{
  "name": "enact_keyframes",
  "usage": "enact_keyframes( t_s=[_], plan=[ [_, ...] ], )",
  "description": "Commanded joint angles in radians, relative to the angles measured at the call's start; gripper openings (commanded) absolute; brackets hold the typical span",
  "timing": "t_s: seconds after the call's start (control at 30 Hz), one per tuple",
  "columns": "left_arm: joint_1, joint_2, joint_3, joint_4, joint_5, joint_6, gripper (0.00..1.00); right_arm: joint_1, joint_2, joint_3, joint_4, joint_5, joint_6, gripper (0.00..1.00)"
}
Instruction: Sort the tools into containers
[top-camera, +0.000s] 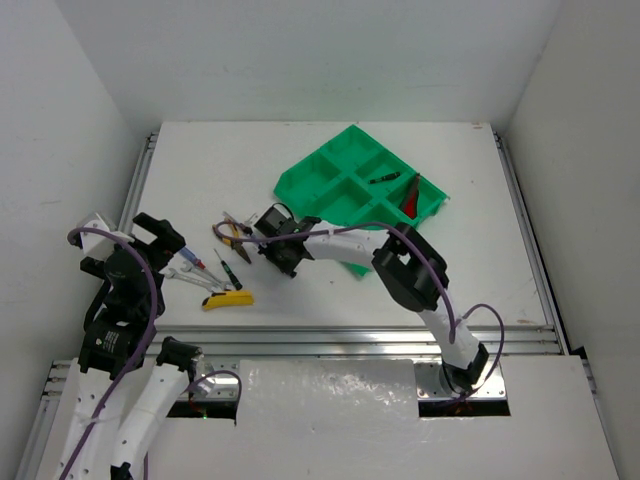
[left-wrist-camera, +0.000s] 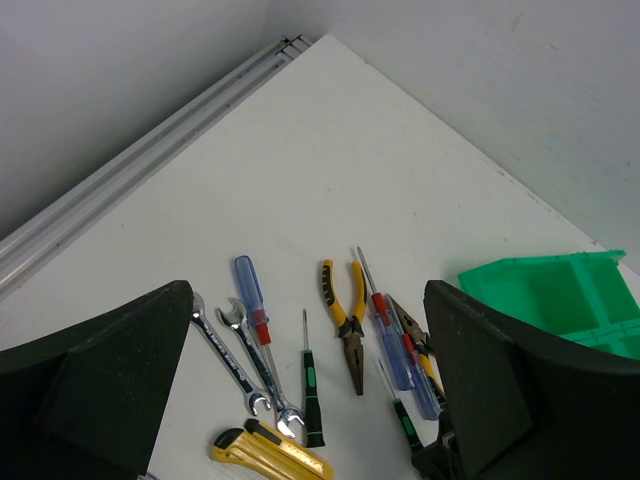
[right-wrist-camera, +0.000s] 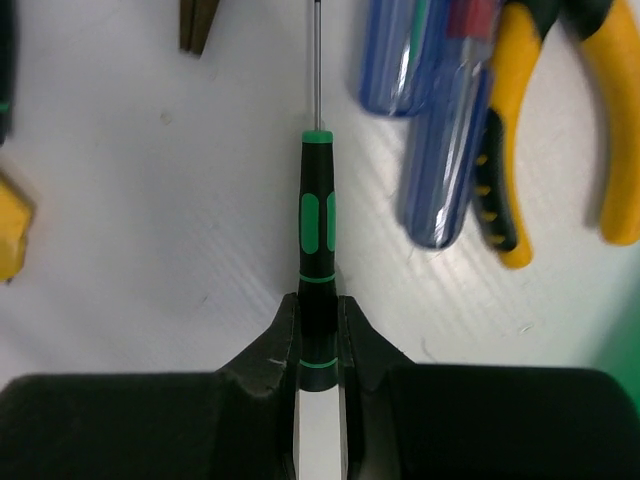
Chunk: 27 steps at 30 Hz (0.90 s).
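Observation:
The right gripper rises next, then goes away from my base over the green tray to the tray's section with the small dark tool (top-camera: 383, 174).
My right gripper (right-wrist-camera: 318, 310) is shut on the butt end of a thin black-and-green screwdriver (right-wrist-camera: 317, 220) that is held up just off the white table; in the top view this gripper (top-camera: 272, 247) is low among the tools. Two blue-handled screwdrivers (right-wrist-camera: 430, 150) and yellow-handled pliers (right-wrist-camera: 560, 120) lie just to its right. My left gripper (left-wrist-camera: 305, 305) hangs open above the tool pile: two wrenches (left-wrist-camera: 230, 350), a blue screwdriver (left-wrist-camera: 250, 300), another green screwdriver (left-wrist-camera: 312, 390), yellow pliers (left-wrist-camera: 350, 325) and a yellow utility knife (left-wrist-camera: 270, 455). The green tray (top-camera: 300, 185) holds red-handled pliers (top-camera: 412, 195) and a small dark tool (top-camera: 382, 178).
The tray (left-wrist-camera: 560, 300) lies skewed at the back right of the table, close to the right arm's forearm (top-camera: 345, 245). A metal rail (top-camera: 135, 190) runs along the table's left edge, and white walls close in the back and both sides.

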Motion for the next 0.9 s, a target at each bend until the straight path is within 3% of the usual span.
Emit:
enact_keyframes(
  t_s=[0.0, 0.23, 0.4, 0.6, 0.77, 0.8, 0.83, 0.87],
  plan=[
    [0.013, 0.003, -0.005, 0.045, 0.009, 0.015, 1.00, 0.018, -0.094, -0.057, -0.008, -0.068, 0.044, 0.00],
    [0.013, 0.013, -0.005, 0.046, 0.015, 0.016, 1.00, -0.075, -0.355, -0.161, 0.022, -0.006, 0.156, 0.00],
    [0.013, 0.022, -0.007, 0.049, 0.022, 0.019, 1.00, -0.397, -0.456, -0.207, 0.051, 0.035, 0.330, 0.00],
    [0.013, 0.039, -0.008, 0.052, 0.029, 0.024, 1.00, -0.594, -0.286, 0.034, -0.017, 0.049, 0.386, 0.00],
    [0.012, 0.048, -0.010, 0.054, 0.031, 0.027, 1.00, -0.655, -0.096, 0.325, -0.148, 0.064, 0.377, 0.02],
    [0.013, 0.049, -0.011, 0.055, 0.034, 0.027, 1.00, -0.666, -0.058, 0.351, -0.169, 0.063, 0.377, 0.06],
    [0.013, 0.057, -0.011, 0.058, 0.037, 0.030, 1.00, -0.671, -0.044, 0.387, -0.183, 0.063, 0.378, 0.19],
    [0.013, 0.060, -0.011, 0.060, 0.040, 0.031, 1.00, -0.674, -0.033, 0.400, -0.191, 0.060, 0.377, 0.21]
  ],
)
